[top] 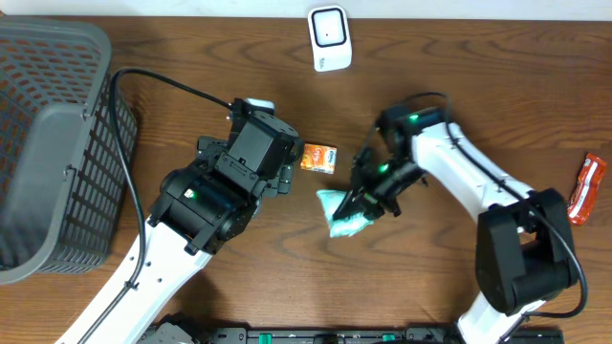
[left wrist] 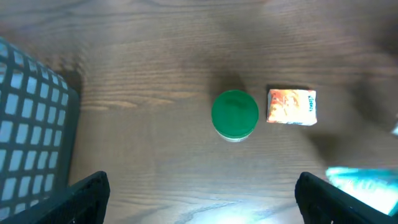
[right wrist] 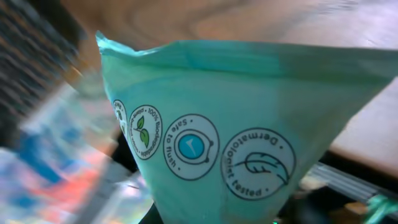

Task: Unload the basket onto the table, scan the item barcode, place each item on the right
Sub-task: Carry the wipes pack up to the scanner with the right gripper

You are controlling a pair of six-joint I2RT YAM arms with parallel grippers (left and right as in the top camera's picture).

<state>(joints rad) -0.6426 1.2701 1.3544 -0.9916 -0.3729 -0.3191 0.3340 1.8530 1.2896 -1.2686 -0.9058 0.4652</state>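
The bare wood (top: 348, 157) beside the orange packet is outward and below my right gripper, so next I should turn that gripper, move it outward, then down to release the packet.
The item, a teal wipes packet (top: 339, 212), hangs just above the table at the centre, with my right gripper (top: 368, 199) shut on its right end. The right wrist view is filled by the packet (right wrist: 249, 124), showing round printed seals; no barcode shows on that face. The white scanner (top: 328, 36) stands at the table's far edge. My left gripper (left wrist: 202, 208) is open, its black fingers (left wrist: 87, 199) wide apart over bare wood, left of the packet. Before it lie a green round lid (left wrist: 234, 114) and a small orange packet (left wrist: 291, 106).
A grey mesh basket (top: 48, 143) takes up the left side of the table. The small orange packet (top: 318, 158) lies between the two arms. A red-orange wrapper (top: 586, 187) lies at the right edge. The left arm hides the green lid from above.
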